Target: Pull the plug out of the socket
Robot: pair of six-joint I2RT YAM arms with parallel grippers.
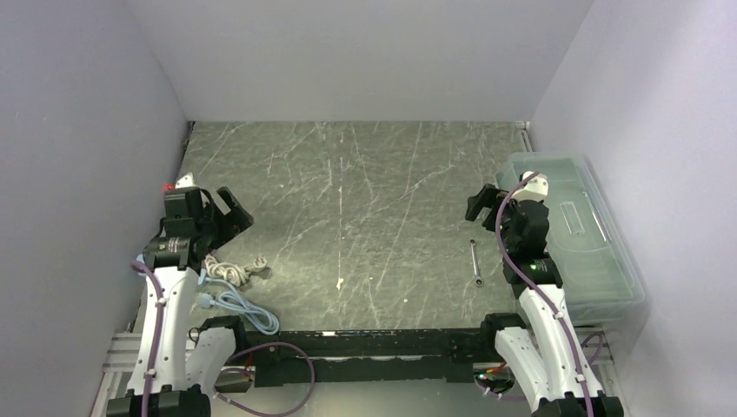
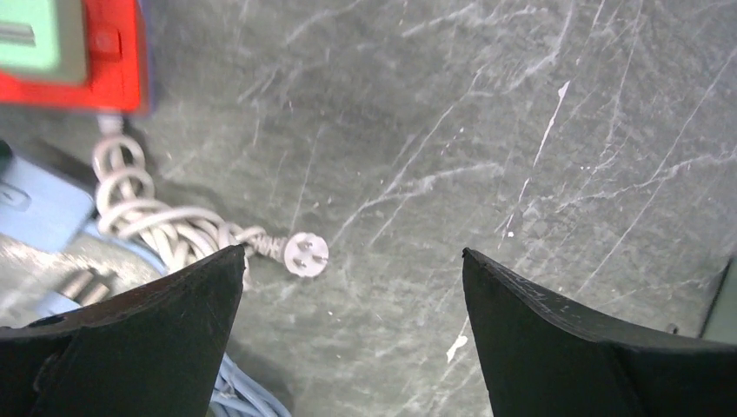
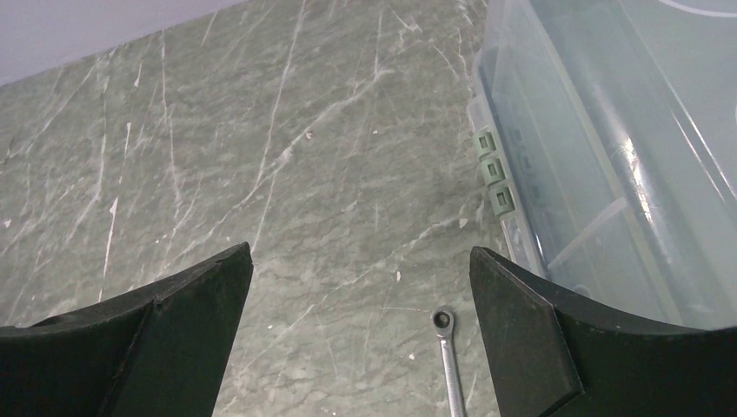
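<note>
My left gripper needs to come down and back next, with its fingers on both sides of the white round plug [image 2: 306, 254]. The plug lies loose on the tabletop, clear of the red socket block [image 2: 113, 52].
The white round plug [image 2: 306, 254] lies loose on the table with its prongs bare, at the end of a coiled white cord [image 2: 148, 208]. The cord runs up to a red socket block [image 2: 113, 52] with a green face at the top left of the left wrist view. In the top view the cord [image 1: 230, 271] lies near the left arm and only a bit of the socket [image 1: 167, 187] shows. My left gripper [image 2: 353, 252] is open and empty above the table, just behind the plug. My right gripper [image 3: 361, 249] is open and empty.
A blue cable [image 2: 248, 395] and a blue block [image 2: 35, 208] lie by the cord. A small wrench [image 3: 448, 347] lies below the right gripper. A clear plastic bin [image 1: 574, 234] stands along the right wall.
</note>
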